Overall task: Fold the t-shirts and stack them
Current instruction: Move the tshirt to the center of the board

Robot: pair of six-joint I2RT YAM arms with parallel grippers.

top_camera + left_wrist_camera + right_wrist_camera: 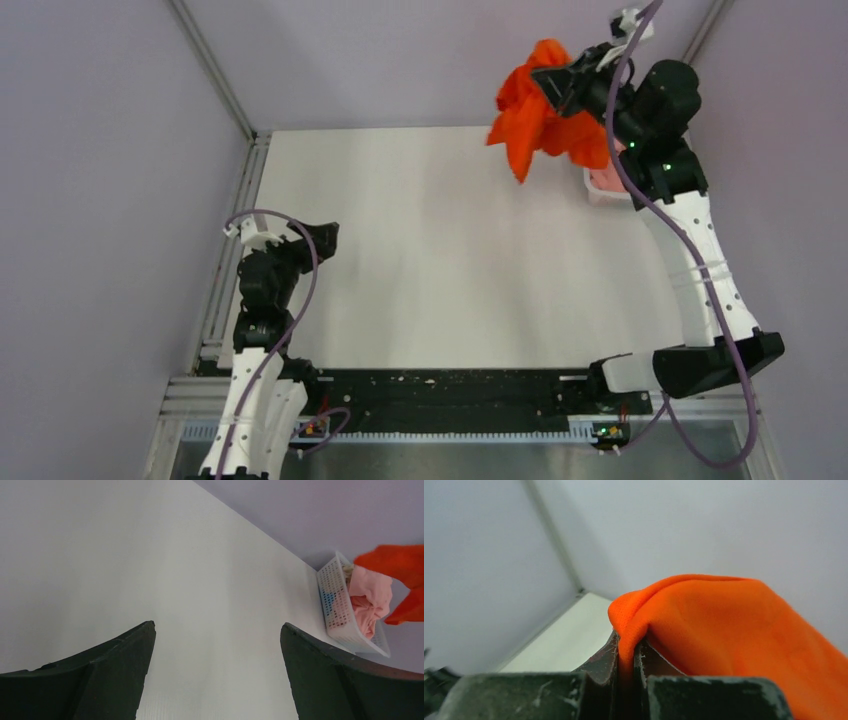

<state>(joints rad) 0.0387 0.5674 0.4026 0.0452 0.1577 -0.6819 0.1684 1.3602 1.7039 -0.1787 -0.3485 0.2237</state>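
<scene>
The orange-red t-shirt (532,115) in my right gripper comes back from the basket (336,605) next and goes down onto the table's empty middle between my arms.
My right gripper (552,82) is shut on the bright orange-red t-shirt (532,115) and holds it bunched in the air above the table's far right corner. In the right wrist view the cloth (724,630) is pinched between the fingers (604,657) and drapes to the right. The pale salmon pink t-shirt (369,600) lies crumpled in the white mesh basket (336,605); in the top view only a bit of pink (606,178) shows under my right arm. My left gripper (322,238) is open and empty, well above the table's left side; its fingers (120,665) stand wide apart.
The white table (430,250) spreads between the arms. The basket (600,192) stands at the far right edge, mostly hidden by the right arm. Grey walls and a metal frame rail (225,260) bound the left side.
</scene>
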